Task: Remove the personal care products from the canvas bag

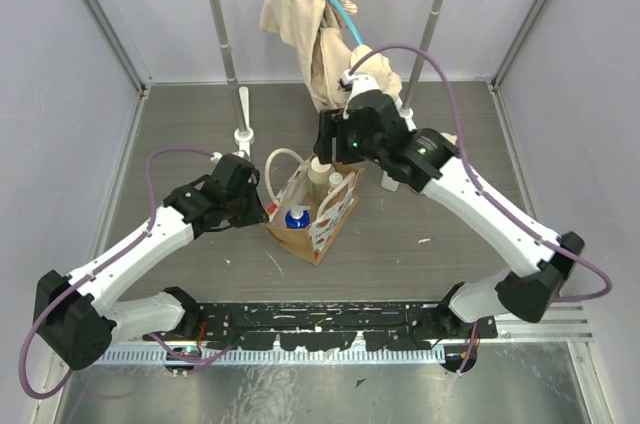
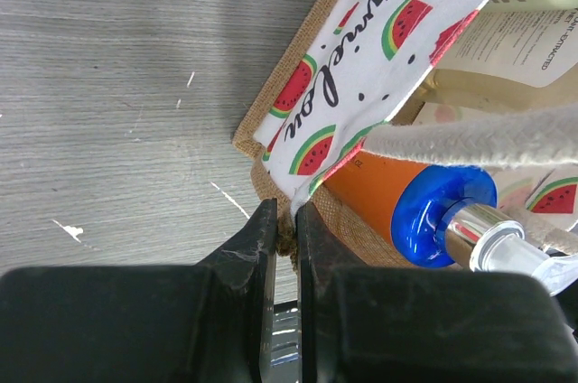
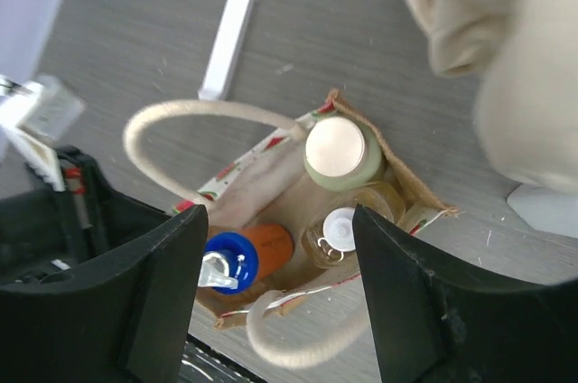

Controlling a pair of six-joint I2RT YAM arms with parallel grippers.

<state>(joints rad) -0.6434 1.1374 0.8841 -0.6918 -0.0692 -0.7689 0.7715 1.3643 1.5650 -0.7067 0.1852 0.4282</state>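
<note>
The jar stands below my right gripper in the bag (image 1: 325, 227), so my right gripper will next go down over the jar's cream lid (image 1: 320, 166) and close its open fingers around the lid.
The canvas bag (image 1: 325, 227) stands open mid-table, its white side panel (image 2: 361, 58) printed with watermelons. Inside it are personal care products: an orange bottle with a blue cap (image 3: 237, 261), a clear amber bottle with a white cap (image 3: 340, 228) and a cream-lidded jar (image 3: 334, 150). My left gripper (image 2: 286, 237) is shut on the bag's burlap corner edge, at the bag's left side (image 1: 264, 206). Directly above the bag's mouth hangs my right gripper (image 3: 278, 220), open, with nothing between its fingers (image 3: 172, 284). It touches no bottle.
A clothes rack stands behind the bag, with a beige garment (image 1: 320, 34) hanging just behind my right wrist. The rack's white feet (image 1: 243, 134) rest on the table close to the bag. A black rail (image 1: 320, 319) runs along the near edge.
</note>
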